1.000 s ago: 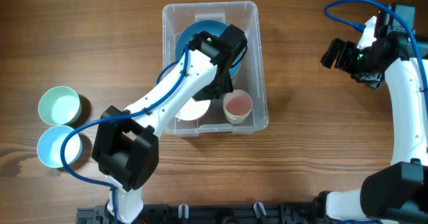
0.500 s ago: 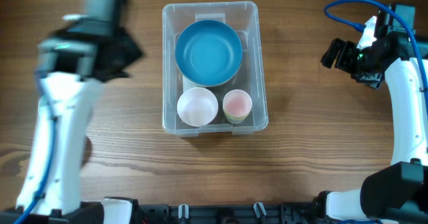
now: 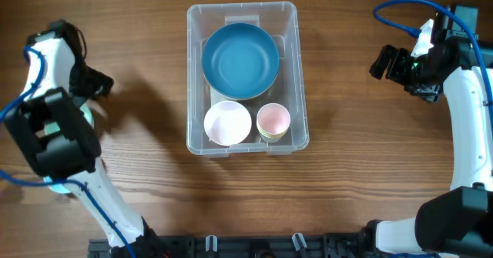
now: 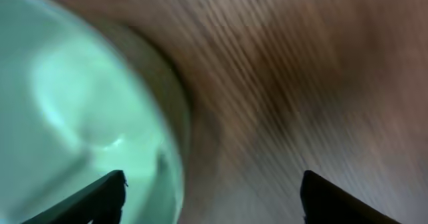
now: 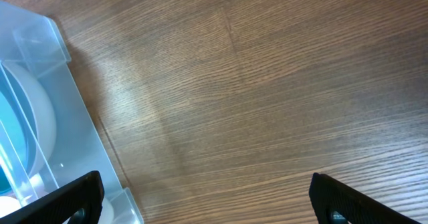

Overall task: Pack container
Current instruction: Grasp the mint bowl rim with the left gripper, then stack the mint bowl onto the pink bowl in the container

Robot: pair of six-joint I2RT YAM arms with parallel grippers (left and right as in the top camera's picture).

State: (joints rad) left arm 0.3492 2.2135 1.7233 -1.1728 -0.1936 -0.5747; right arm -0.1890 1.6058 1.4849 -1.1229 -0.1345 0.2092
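The mint-green bowl's rim (image 4: 176, 190) is already between the open fingers, so the left gripper next needs to go down astride the bowl's rim and close on it.
The clear container (image 3: 300, 73) stands mid-table and holds a big blue bowl (image 3: 240, 60), a white bowl (image 3: 227, 123) and a pink cup (image 3: 273, 122). My left gripper (image 3: 94, 83) is far to the left of it, low over the table and open. In the left wrist view a mint-green bowl (image 4: 73, 103) fills the left side. One of the fingers (image 4: 100, 197) is over the bowl's inside and the other is over bare wood, so the rim lies between them. My right gripper (image 3: 389, 64) hangs open and empty to the right of the container (image 5: 73, 117).
The left arm's black elbow (image 3: 54, 135) covers most of the bowls at the table's left edge; only a green sliver (image 3: 88, 116) and a pale blue sliver (image 3: 54, 183) show. Bare wood lies between the container and both arms.
The left arm left the white bowl in the container, swung out to the far left and opened its jaws over the green bowl. The right arm has not moved.
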